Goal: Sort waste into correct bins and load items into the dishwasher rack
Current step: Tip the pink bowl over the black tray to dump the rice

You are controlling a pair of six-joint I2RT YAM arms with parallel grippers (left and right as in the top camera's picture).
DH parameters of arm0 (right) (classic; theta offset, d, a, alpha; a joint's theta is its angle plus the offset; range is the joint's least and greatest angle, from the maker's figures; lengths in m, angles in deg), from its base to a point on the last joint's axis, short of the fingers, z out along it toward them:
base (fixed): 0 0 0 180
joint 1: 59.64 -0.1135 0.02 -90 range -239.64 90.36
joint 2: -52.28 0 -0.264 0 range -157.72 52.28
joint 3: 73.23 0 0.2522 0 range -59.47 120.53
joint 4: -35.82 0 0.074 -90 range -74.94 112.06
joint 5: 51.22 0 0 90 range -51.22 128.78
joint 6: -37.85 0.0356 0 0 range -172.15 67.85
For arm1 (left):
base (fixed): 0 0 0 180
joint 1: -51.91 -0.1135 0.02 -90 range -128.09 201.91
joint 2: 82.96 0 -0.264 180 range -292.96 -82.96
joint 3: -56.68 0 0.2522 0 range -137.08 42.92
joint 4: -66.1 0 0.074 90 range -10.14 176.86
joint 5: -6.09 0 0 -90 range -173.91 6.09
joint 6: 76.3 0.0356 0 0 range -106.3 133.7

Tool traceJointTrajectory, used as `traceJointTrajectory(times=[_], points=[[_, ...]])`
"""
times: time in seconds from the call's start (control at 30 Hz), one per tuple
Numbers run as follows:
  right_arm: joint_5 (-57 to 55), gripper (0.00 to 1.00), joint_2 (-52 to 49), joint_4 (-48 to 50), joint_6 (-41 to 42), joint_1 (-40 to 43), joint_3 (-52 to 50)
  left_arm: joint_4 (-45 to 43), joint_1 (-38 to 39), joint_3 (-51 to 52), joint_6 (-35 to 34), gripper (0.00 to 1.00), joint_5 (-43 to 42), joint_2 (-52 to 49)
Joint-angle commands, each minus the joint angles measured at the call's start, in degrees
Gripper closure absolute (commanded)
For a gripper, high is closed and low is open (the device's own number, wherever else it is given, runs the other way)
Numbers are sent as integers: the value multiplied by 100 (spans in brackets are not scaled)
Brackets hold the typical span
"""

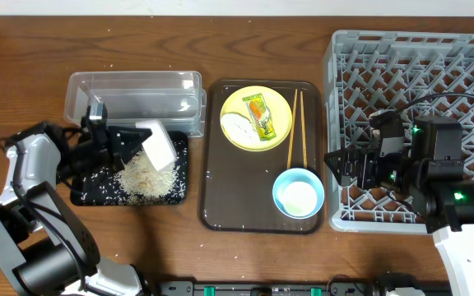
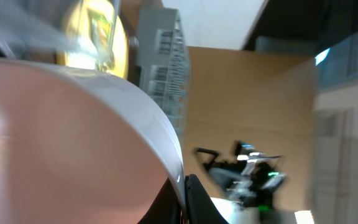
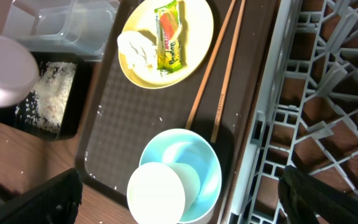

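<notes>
My left gripper will swing from the black bin over the tray, turn the white bowl upright and lower it beside the light-blue bowl, where space is free.
My left gripper (image 1: 134, 140) is shut on the rim of the white bowl (image 1: 159, 148), which is tipped on its side over the black bin (image 1: 89, 193). Rice (image 1: 146, 177) lies in that bin. In the left wrist view the fingers (image 2: 184, 199) pinch the bowl's rim (image 2: 160, 124). The yellow plate (image 1: 280, 107) holds the paper wad (image 1: 239, 127) and the snack wrapper (image 1: 262, 119). The chopsticks (image 1: 295, 127) lie beside it. The white cup (image 1: 300, 199) sits in the light-blue bowl (image 1: 286, 185). My right gripper (image 1: 344, 168) is open and empty, above the cup (image 3: 156, 193).
The clear bin (image 1: 130, 90) stands behind the black bin. The plate, chopsticks and blue bowl rest on a dark-brown tray (image 1: 229, 189). The grey dishwasher rack (image 1: 434, 74) stands at the right, against the tray's edge. Stray rice grains dot the tray and the table.
</notes>
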Motion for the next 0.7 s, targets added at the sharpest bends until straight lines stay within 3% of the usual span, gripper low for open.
traceJointTrajectory(times=[0.0, 0.03, 0.13, 0.23, 0.27, 0.37, 0.43, 0.6, 0.67], points=[[-2, 1, 39, -39, -20, 39, 131, 256, -11, 50, 693, 94, -452, -39], [0, 1, 39, -39, -17, 39, 131, -35, -48, 50, 756, 94, -280, -42], [0, 1, 39, -37, -17, 39, 131, -278, -144, 52, -142, 94, 146, -107], [-24, 1, 39, -39, -22, 39, 131, 586, -20, 55, 901, 94, -437, -44], [-24, 1, 39, -28, -22, 39, 131, 496, -9, 46, 1182, 94, -376, -20], [-20, 1, 39, -15, -17, 39, 131, 238, -39, 37, 675, 94, 315, -22], [-22, 1, 39, -22, -20, 39, 131, 529, 72, 35, 844, 94, 243, 31], [-22, 1, 39, 28, -20, 39, 131, 706, 789, -87, 925, 94, 944, 680], [-22, 1, 39, 50, -17, 39, 131, 481, 1250, -140, 407, 94, 1462, 1078]])
